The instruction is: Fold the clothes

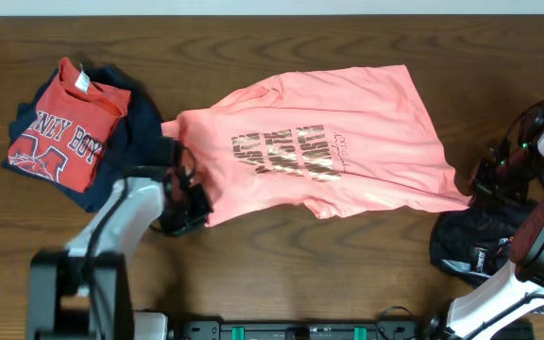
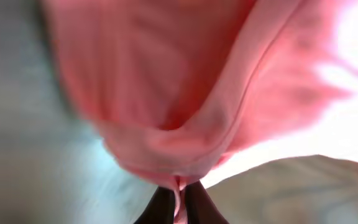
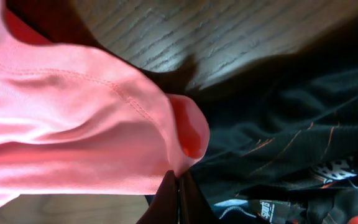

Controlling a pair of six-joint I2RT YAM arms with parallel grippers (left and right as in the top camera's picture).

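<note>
I should next move the T-shirt's edge outward with my left gripper, toward the T-shirt's end by the navy garment, and release it there, because the print is still uncovered.
The salmon-pink T-shirt (image 1: 329, 142) lies stretched across the middle of the table, print side up, with metallic lettering on the chest. My left gripper (image 1: 194, 210) is shut on its lower left edge; the left wrist view shows pink fabric (image 2: 179, 93) pinched between the dark fingers (image 2: 179, 202). My right gripper (image 1: 480, 186) is shut on the shirt's lower right corner; the right wrist view shows a hemmed pink fold (image 3: 104, 112) clamped in the fingers (image 3: 178, 193).
A red shirt with white "BOY" lettering (image 1: 62, 132) lies on a dark navy garment (image 1: 126, 118) at the far left. A black garment with print (image 1: 475, 246) lies at the right under my right arm, also in the right wrist view (image 3: 291, 143).
</note>
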